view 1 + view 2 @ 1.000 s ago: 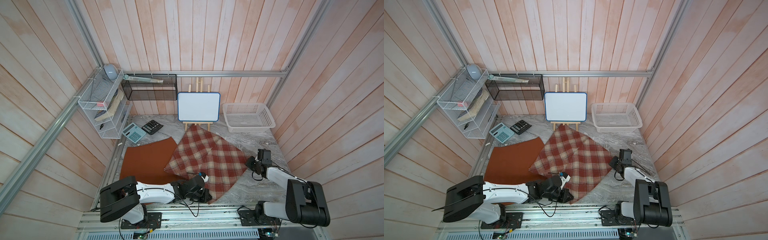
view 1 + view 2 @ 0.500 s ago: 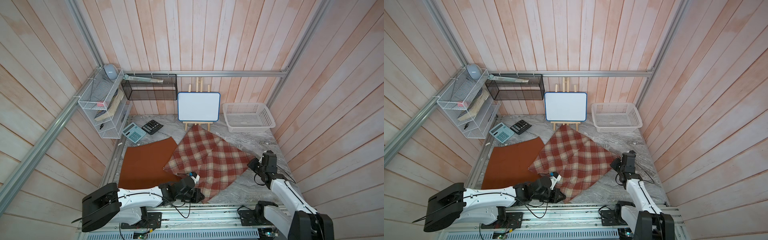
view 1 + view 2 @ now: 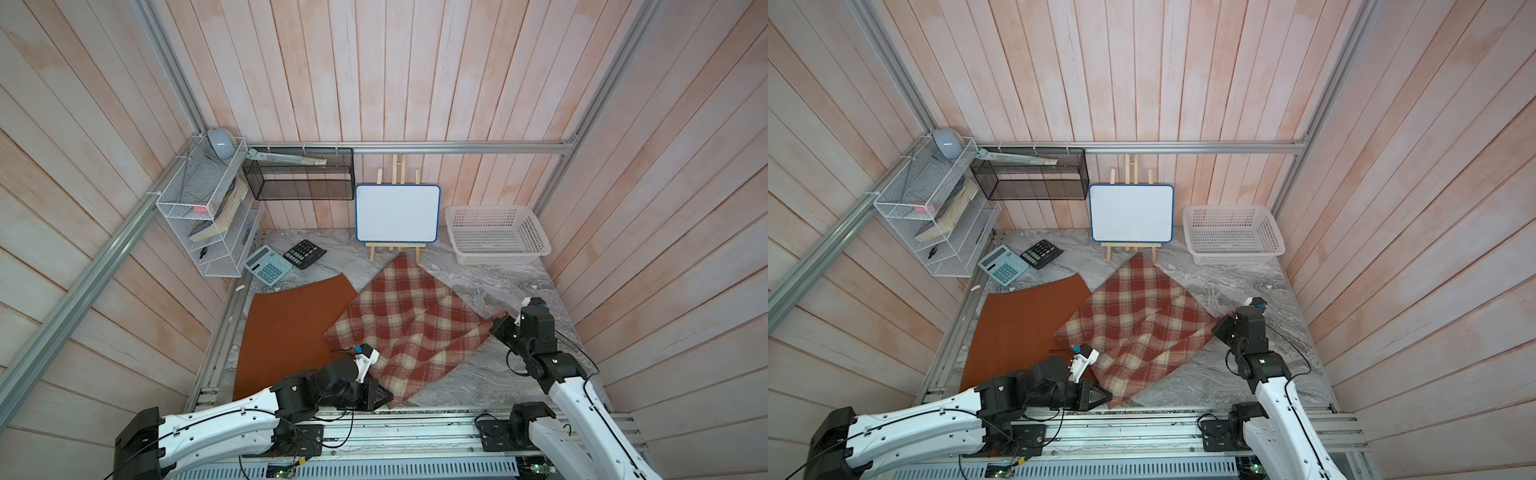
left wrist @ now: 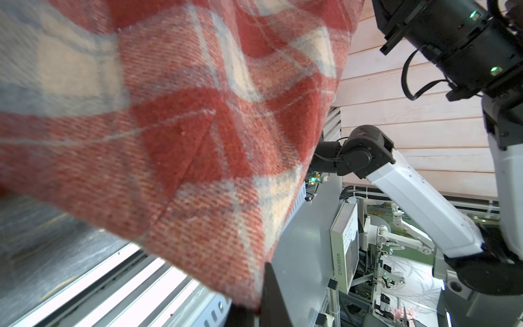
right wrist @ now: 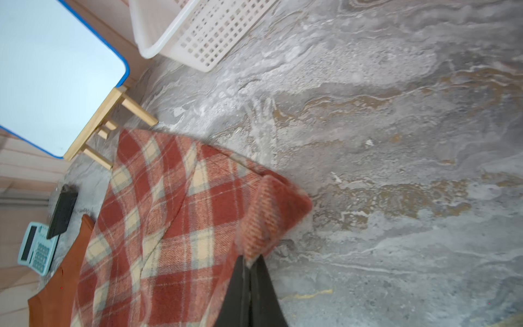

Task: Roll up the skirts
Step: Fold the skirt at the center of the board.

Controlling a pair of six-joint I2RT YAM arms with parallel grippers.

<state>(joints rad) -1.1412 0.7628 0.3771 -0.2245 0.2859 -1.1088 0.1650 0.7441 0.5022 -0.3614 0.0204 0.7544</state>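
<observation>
The right gripper will next carry the pinched corner outward to the plaid skirt's far corner by the easel [image 5: 129, 139] and let go of it there, as the cloth is being folded in half.
The plaid skirt [image 3: 407, 316] [image 3: 1138, 316] lies spread on the marble table, overlapping the right edge of the flat rust-orange skirt [image 3: 291, 328] [image 3: 1021, 328]. My left gripper [image 3: 388, 401] [image 3: 1108, 397] is shut on the plaid skirt's near corner at the table's front edge. In the left wrist view the plaid cloth [image 4: 198, 141] fills most of the frame, pinched at the left gripper [image 4: 260, 308]. My right gripper [image 3: 496, 326] [image 3: 1217, 326] is shut on the skirt's right corner. In the right wrist view that corner [image 5: 271, 215] bunches up above the right gripper [image 5: 249, 262].
A white lattice basket [image 3: 496, 237] stands at the back right. A whiteboard on an easel [image 3: 397, 214] stands behind the plaid skirt. Two calculators [image 3: 268, 264] [image 3: 304, 253] lie at the back left, below a wire shelf [image 3: 208, 216] and a black mesh basket [image 3: 299, 174].
The left gripper has drawn the plaid skirt's near corner a little leftward and up. The right gripper keeps its corner at about the same spot while its elbow has swung toward the front right.
</observation>
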